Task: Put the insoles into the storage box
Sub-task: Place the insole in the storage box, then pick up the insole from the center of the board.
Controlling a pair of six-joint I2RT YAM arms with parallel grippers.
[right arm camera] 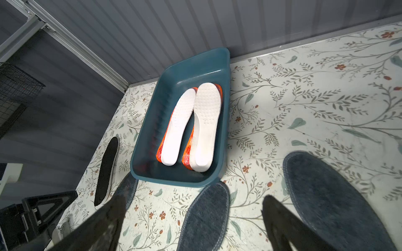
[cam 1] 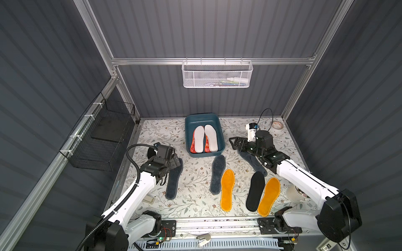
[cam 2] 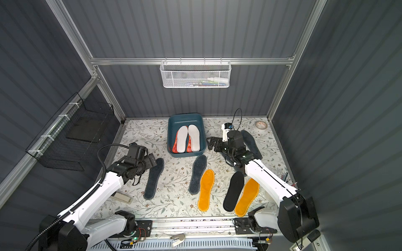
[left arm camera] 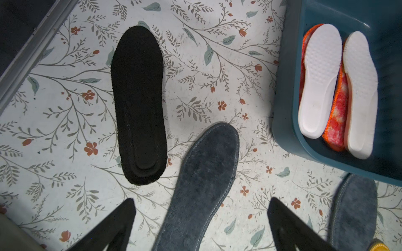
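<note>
Next, my left gripper moves down and toward the wire basket to straddle the black insole's long edge on the basket side, since that edge borders bare table.
The teal storage box (cam 1: 189, 132) (right arm camera: 148, 139) stands at the back middle and holds two white insoles (cam 1: 199, 139) lying on red-orange ones. My left gripper (left arm camera: 202, 200) (cam 1: 175, 160) is open over the toe of a grey-blue insole (left arm camera: 202, 184) (cam 1: 174, 182), with a black insole (left arm camera: 139, 104) beside it. My right gripper (right arm camera: 194, 196) (cam 1: 236, 143) hangs open and empty at the box's right. On the table lie further grey-blue insoles (cam 1: 218, 173) (right arm camera: 335, 202), two orange-yellow ones (cam 1: 227, 189) (cam 1: 268, 196) and a black one (cam 1: 255, 191).
A white mesh basket (cam 1: 217, 75) hangs on the back wall and a black wire basket (cam 1: 102, 139) on the left wall. A tape roll (cam 1: 277, 125) sits at the back right corner, a white cup (cam 1: 293, 193) under the right arm.
</note>
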